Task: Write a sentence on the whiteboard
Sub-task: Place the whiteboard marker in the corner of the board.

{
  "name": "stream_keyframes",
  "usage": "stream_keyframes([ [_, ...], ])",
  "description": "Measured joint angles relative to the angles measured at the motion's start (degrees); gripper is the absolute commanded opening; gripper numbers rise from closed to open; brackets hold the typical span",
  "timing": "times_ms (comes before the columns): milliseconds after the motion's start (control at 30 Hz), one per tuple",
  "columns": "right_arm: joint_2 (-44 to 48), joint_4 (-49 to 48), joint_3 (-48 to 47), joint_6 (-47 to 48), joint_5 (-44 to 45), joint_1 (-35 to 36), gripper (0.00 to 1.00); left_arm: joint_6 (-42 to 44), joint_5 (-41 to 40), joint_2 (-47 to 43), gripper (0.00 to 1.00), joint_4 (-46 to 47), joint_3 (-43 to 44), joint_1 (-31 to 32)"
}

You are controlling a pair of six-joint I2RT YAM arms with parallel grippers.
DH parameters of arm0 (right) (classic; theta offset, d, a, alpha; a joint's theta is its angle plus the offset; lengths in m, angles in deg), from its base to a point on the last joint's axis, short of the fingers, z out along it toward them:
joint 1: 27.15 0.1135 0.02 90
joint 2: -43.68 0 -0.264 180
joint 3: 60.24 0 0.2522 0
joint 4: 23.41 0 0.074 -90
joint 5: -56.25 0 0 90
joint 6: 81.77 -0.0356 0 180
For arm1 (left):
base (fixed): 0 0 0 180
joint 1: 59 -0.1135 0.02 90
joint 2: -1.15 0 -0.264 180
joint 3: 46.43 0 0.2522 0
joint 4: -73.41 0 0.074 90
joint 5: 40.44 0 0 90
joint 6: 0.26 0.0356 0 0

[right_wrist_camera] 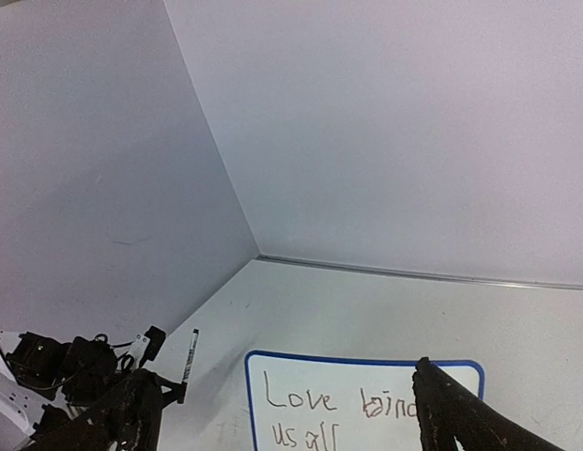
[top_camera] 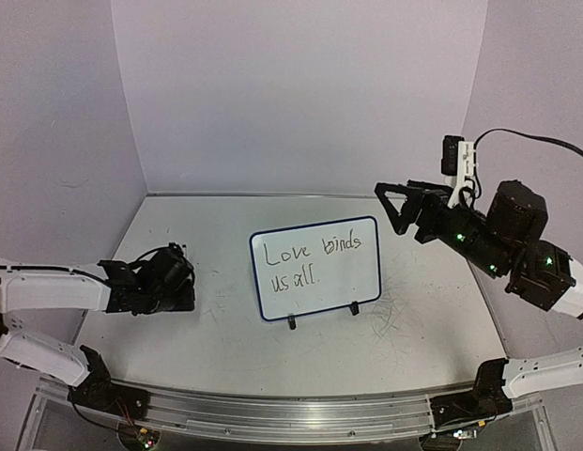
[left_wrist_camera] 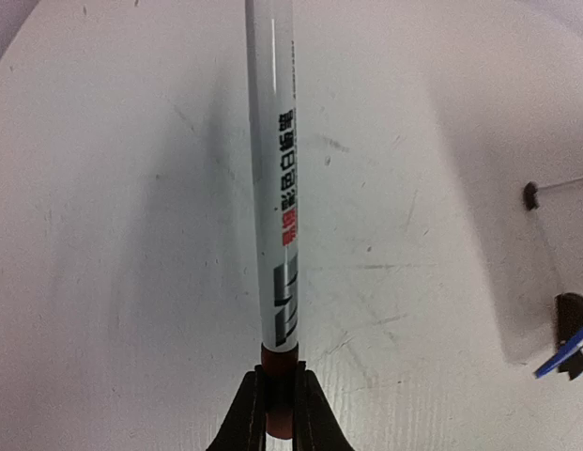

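To get the white marker down beside the finished sentence's [top_camera: 307, 254] board, my left gripper will lower it toward the table first, then release it.
The whiteboard [top_camera: 314, 287] stands on its two black feet at the table's middle, blue-rimmed. The sentence [top_camera: 307, 254] reads "Love binds us all." in two lines. Left of the board, my left gripper [top_camera: 178, 282] is shut on a white marker [left_wrist_camera: 277, 188], gripping its reddish end, with the barrel pointing away over the table. The board's blue corner [left_wrist_camera: 565, 361] shows at the left wrist view's right edge. My right gripper [top_camera: 404, 202] hangs open in the air off the board's upper right corner, empty. In the right wrist view its fingers [right_wrist_camera: 451, 418] frame the whiteboard [right_wrist_camera: 357, 361] and the marker [right_wrist_camera: 190, 355].
The scuffed white table [top_camera: 178, 225] is closed in by pale walls at the back and sides. A metal rail [top_camera: 291, 409] with both arm bases runs along the near edge. A cabled camera block [top_camera: 457, 160] sits above the right wrist.
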Motion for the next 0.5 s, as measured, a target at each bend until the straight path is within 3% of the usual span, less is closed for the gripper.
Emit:
stream_keyframes([
  [167, 1.2, 3.4, 1.4, 1.5, 3.5, 0.0, 0.94, -2.7, 3.1, 12.5, 0.00, -0.3, 0.2, -0.2],
  [333, 3.3, 4.6, 2.0, 2.1, 5.0, 0.0, 0.94, -3.7, 3.8, 14.6, 0.38, -0.4, 0.6, -0.2],
  [500, 5.2, 5.4, 2.0, 2.9, 6.4, 0.0, 0.98, -3.6, 3.6, 10.8, 0.53, -1.6, 1.2, -0.2],
])
